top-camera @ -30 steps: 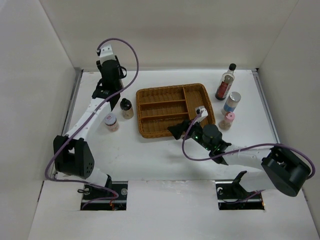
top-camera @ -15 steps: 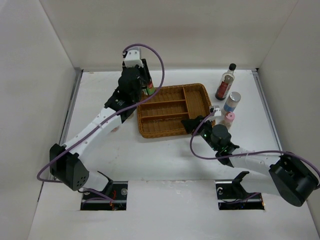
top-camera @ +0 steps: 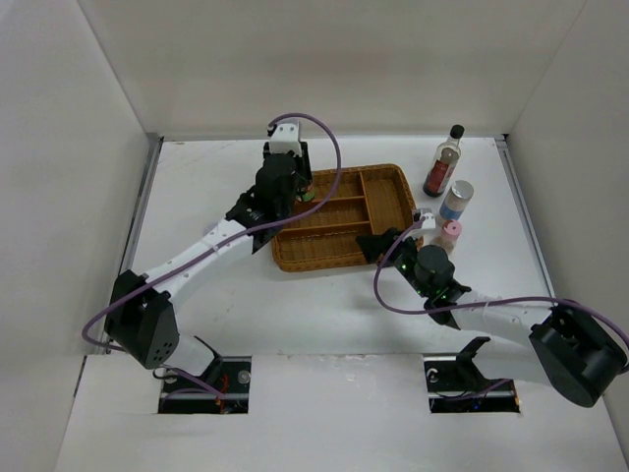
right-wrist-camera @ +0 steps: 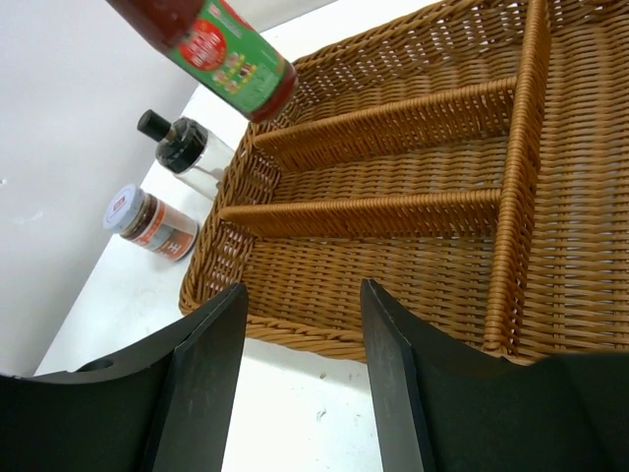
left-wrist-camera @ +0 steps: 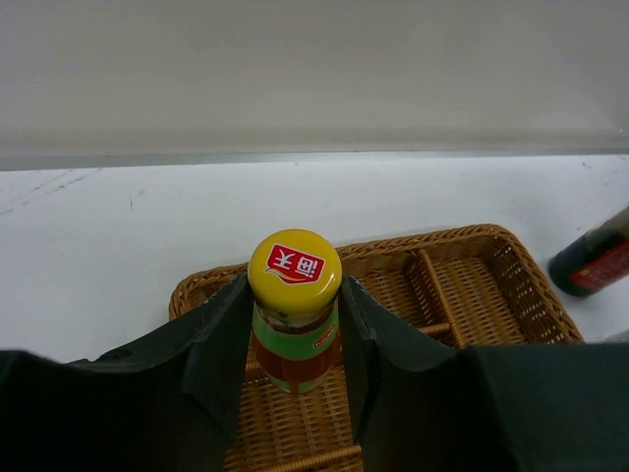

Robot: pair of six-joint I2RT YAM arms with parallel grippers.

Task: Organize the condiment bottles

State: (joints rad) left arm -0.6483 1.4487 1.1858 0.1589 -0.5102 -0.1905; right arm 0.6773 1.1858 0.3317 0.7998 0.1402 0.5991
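Observation:
The tray's empty middle section (top-camera: 305, 221) (left-wrist-camera: 295, 421) is below my left gripper, so next the gripper will move back and down toward my base and let go of the yellow-cap bottle there.
My left gripper (top-camera: 298, 190) is shut on the yellow-cap red-green bottle (left-wrist-camera: 295, 324) and holds it upright above the far left part of the brown wicker tray (top-camera: 388, 182). The bottle also shows in the right wrist view (right-wrist-camera: 221, 44), hanging over the tray (right-wrist-camera: 393, 128). My right gripper (top-camera: 378, 246) is open and empty at the tray's near right edge. The tall dark black-capped bottle (top-camera: 444, 160), the silver-capped blue-label jar (top-camera: 455, 202) and the pink-capped shaker (top-camera: 448, 236) stand right of the tray. A small black-capped clear bottle and a small white-lidded jar (right-wrist-camera: 182, 143) (right-wrist-camera: 147, 221) stand left of the tray.
The tray (left-wrist-camera: 472, 285) has three long compartments and one cross compartment, all holding nothing. White walls close in the table on the left, back and right. The left arm hides the small bottle and the small jar in the top view.
My left gripper has swung right from the table's back left to above the tray, carrying the yellow-cap bottle. My right gripper shifted right along the tray's near edge, then stayed.

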